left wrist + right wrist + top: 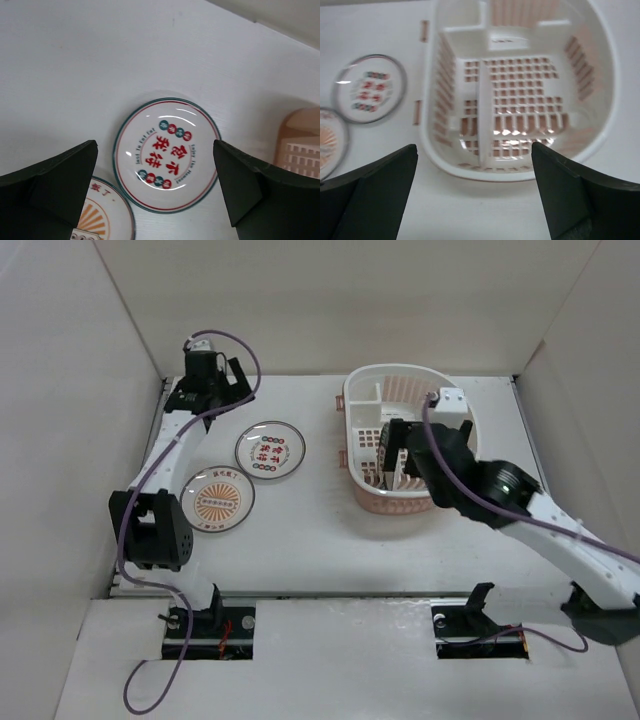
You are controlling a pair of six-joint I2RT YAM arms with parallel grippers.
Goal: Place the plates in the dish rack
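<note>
My left gripper lowers onto the character plate's rim (240, 437) next on the side away from the rack (348, 410), since bare tabletop leaves room for a finger there.
The red-and-black character plate (269, 450) lies flat on the table, with the orange sunburst plate (218, 499) just in front and to its left. My left gripper (213, 392) hovers open and empty behind them; in its wrist view (155, 145) the character plate (166, 155) lies between the fingers and the sunburst plate (102, 220) at lower left. The dish rack (348, 410) stands at right. My right gripper (400, 455) is open and empty above the rack's near end (474, 147). I cannot make out which plate is the green-blue-rimmed one; a thin white upright piece (485, 115) stands in the rack (520, 175).
Tall pale walls close in the table at the left, back and right. The rack's corner (300, 145) shows at the right of the left wrist view. The right arm's cable (470, 495) runs over the rack's near rim.
</note>
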